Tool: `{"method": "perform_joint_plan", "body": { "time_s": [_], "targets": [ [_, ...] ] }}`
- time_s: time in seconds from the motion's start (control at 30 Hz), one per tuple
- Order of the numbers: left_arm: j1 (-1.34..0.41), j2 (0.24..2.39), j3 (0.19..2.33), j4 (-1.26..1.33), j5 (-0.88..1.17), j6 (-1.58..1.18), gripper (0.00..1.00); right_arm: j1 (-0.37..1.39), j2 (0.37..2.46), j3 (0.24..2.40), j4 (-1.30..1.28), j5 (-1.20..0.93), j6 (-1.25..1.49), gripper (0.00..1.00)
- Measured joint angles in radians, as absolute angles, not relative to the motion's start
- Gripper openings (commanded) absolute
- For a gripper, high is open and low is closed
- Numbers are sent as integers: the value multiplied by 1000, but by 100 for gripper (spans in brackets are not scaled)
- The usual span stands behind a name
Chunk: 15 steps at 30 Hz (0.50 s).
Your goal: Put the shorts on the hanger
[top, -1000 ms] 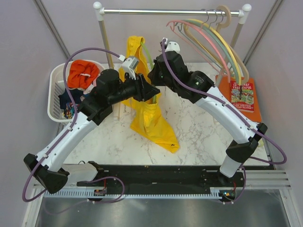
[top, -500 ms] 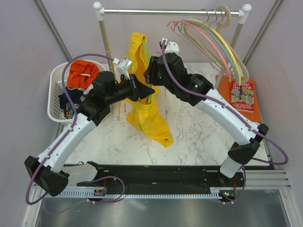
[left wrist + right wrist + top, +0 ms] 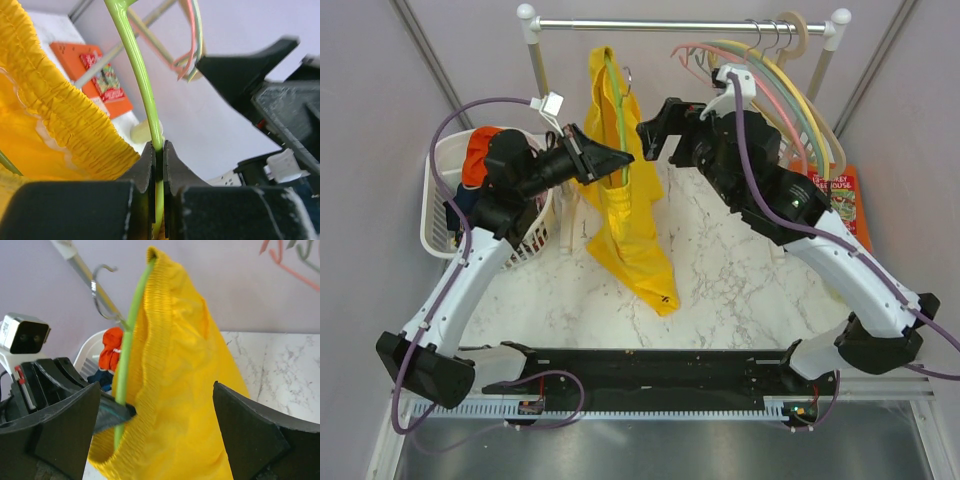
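Note:
My left gripper moves the hanger outward and left in the top view onto the bar's bare end [image 3: 556, 25] next, then releases, as its hook's still unhung.
The bright yellow shorts [image 3: 623, 200] hang by their waistband from the light green hanger [image 3: 616, 105], the legs trailing down to the marble table. The hanger's metal hook [image 3: 629, 74] is just below the rail. My left gripper [image 3: 620, 157] is shut on the hanger's green arm [image 3: 136, 65], with the shorts' gathered waistband [image 3: 60, 125] beside it. My right gripper [image 3: 655, 130] stands wide open, apart from the cloth. In the right wrist view the shorts [image 3: 185, 365] and hanger [image 3: 131, 335] lie beyond the open right gripper [image 3: 156, 390].
A clothes rail [image 3: 680, 24] spans the back, with several other hangers [image 3: 775, 85] at its right end. A white basket [image 3: 436, 165] holding an orange-red garment [image 3: 473, 165] sits at the left. An orange book [image 3: 834, 200] lies at the right.
The right gripper has opened, let go and drawn back to the right. The left gripper closed on the hanger and lifted it and the shorts up toward the rail.

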State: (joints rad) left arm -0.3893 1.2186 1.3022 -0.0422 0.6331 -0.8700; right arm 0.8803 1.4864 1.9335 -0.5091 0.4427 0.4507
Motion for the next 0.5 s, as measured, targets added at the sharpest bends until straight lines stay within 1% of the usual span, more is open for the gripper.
{"method": "perform_joint_plan", "body": {
  "time_s": [0.2,0.5],
  "targets": [
    [-307,1271,1380,89,648,-992,2,879,1385,1876,-477,531,428,98],
    [-261,1311,1446,152,653,-1113,2,879,1348,1805,-472,563,401,98]
  ]
}}
